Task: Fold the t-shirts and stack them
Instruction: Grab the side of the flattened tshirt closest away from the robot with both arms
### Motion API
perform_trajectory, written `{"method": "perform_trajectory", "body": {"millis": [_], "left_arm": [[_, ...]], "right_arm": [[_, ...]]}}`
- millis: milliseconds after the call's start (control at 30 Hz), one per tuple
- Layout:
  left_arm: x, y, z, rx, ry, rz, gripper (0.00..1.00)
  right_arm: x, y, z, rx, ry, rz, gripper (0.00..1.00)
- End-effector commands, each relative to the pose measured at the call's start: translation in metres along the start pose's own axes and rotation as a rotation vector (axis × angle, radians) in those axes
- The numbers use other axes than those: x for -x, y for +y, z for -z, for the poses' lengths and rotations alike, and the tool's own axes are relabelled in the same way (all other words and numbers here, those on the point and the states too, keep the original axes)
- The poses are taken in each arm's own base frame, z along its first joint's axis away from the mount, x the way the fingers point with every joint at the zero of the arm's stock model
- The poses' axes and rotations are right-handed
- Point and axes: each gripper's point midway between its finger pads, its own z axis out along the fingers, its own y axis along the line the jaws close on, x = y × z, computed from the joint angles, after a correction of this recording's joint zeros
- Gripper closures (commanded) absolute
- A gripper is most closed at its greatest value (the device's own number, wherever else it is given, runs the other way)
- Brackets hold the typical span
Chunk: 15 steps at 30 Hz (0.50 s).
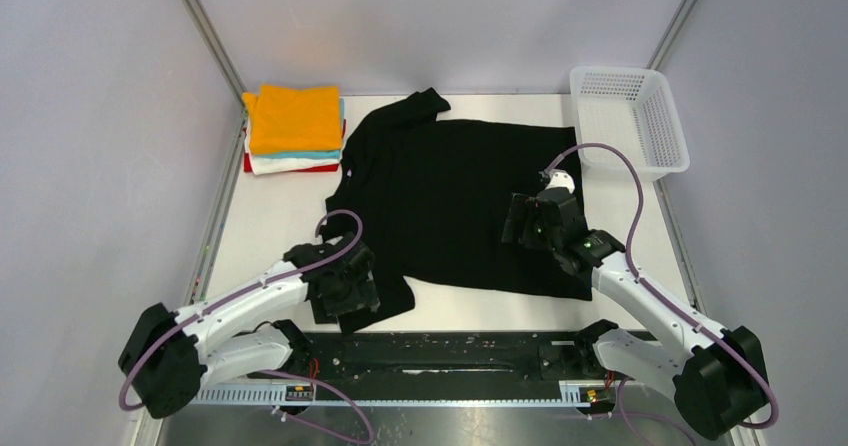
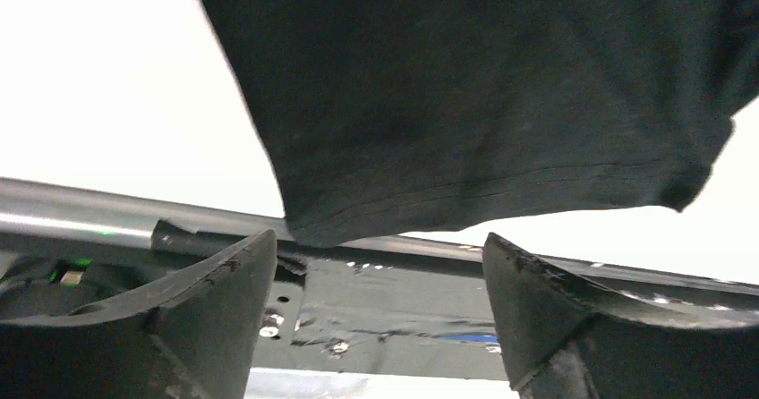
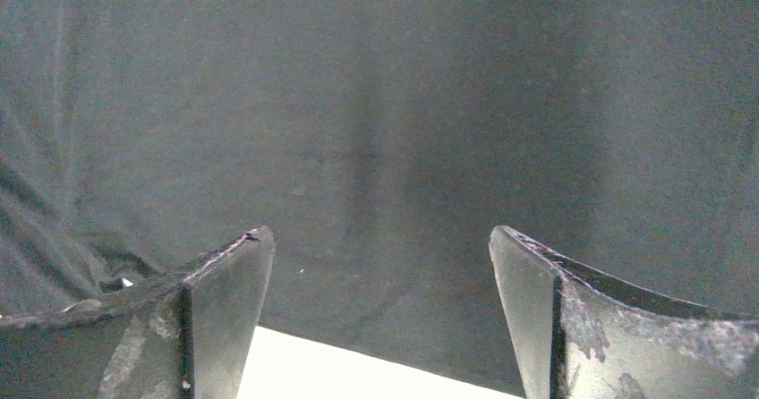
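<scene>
My right gripper draws back, turns and lowers onto the shirt's near corner on the basket side next, as it hovers over flat cloth inside the shirt's edge.
The large black t-shirt (image 1: 450, 191) lies spread flat across the middle of the table. My left gripper (image 1: 343, 301) hovers open and empty over its near-left sleeve; in the left wrist view the sleeve hem (image 2: 501, 104) hangs just past the gripper (image 2: 380, 265). My right gripper (image 1: 525, 221) is open and empty just above the shirt's right part; black cloth (image 3: 376, 104) fills the right wrist view between the gripper's (image 3: 380, 247) spread fingers. A folded stack sits at the back left: orange shirt (image 1: 295, 116) on top, then teal, white and red.
A white mesh basket (image 1: 632, 121) stands at the back right corner. The black front rail (image 2: 403, 292) of the table runs just under the left gripper. Grey walls enclose the table on three sides.
</scene>
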Motion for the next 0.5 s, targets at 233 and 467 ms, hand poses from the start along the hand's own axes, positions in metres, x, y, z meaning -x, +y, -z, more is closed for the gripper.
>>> {"method": "perform_trajectory", "body": {"millis": [233,467], "left_arm": [[-0.015,0.006,-0.027,0.083,0.012,0.055,0.33],[-0.002,-0.004,-0.034,0.068,-0.045,0.041,0.5]], "right_arm": [[-0.006,-0.047,0.005,-0.134,-0.005,-0.23,0.0],[-0.009,-0.061,0.015,-0.169,0.003,-0.269,0.0]]}}
